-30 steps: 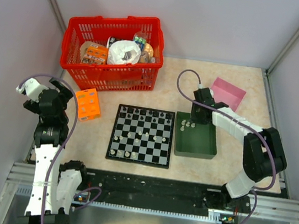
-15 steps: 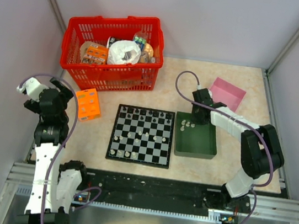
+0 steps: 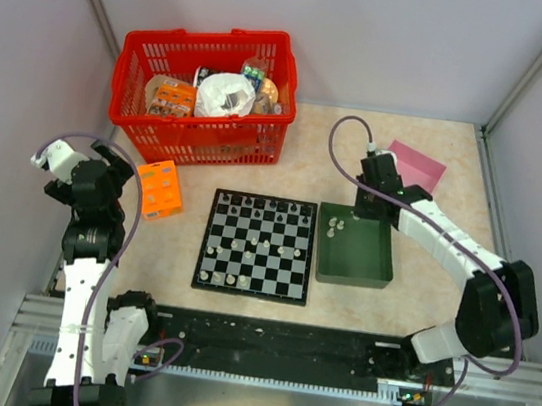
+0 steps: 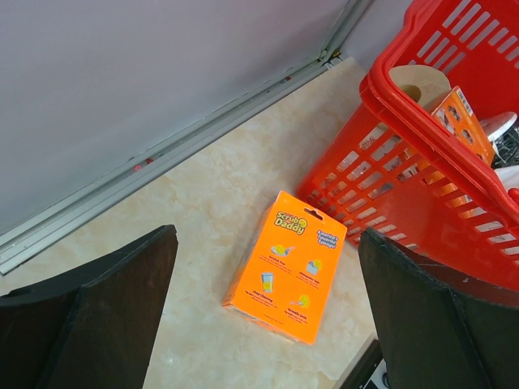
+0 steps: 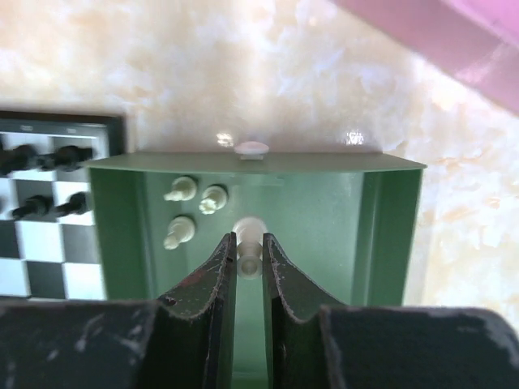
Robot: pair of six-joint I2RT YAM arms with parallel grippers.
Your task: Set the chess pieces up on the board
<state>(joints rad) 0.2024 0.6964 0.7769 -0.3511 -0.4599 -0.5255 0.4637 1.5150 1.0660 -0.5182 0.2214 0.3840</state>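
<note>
My right gripper moves back across the board (image 3: 251, 290) next, then down to release, since the near row's next free square lies left in the top view.
The checkered board (image 3: 251, 290) lies at the table's middle with several black and white chess pieces (image 3: 263, 245) on it. Its right edge shows in the right wrist view (image 5: 81, 243), with black pieces (image 5: 45, 156). My right gripper (image 3: 368, 203) hangs over the far end of the dark green tray (image 3: 375, 270). In its wrist view the right gripper (image 5: 249, 253) is shut on a white piece (image 5: 250, 233), above the tray floor. Three more white pieces (image 5: 182, 190) lie in the tray's far left corner. My left gripper (image 3: 102, 185) is open and empty at the far left, above the table (image 4: 266, 237).
An orange sponge box (image 3: 159, 188) lies left of the board, also seen from the left wrist (image 4: 288, 267). A red basket (image 3: 197, 137) full of goods stands behind it (image 4: 422, 154). A pink object (image 3: 416, 166) lies beyond the tray (image 5: 454, 40).
The right gripper has shifted a little up and toward the far right over the tray, and its elbow has swung right. The left arm has not moved.
</note>
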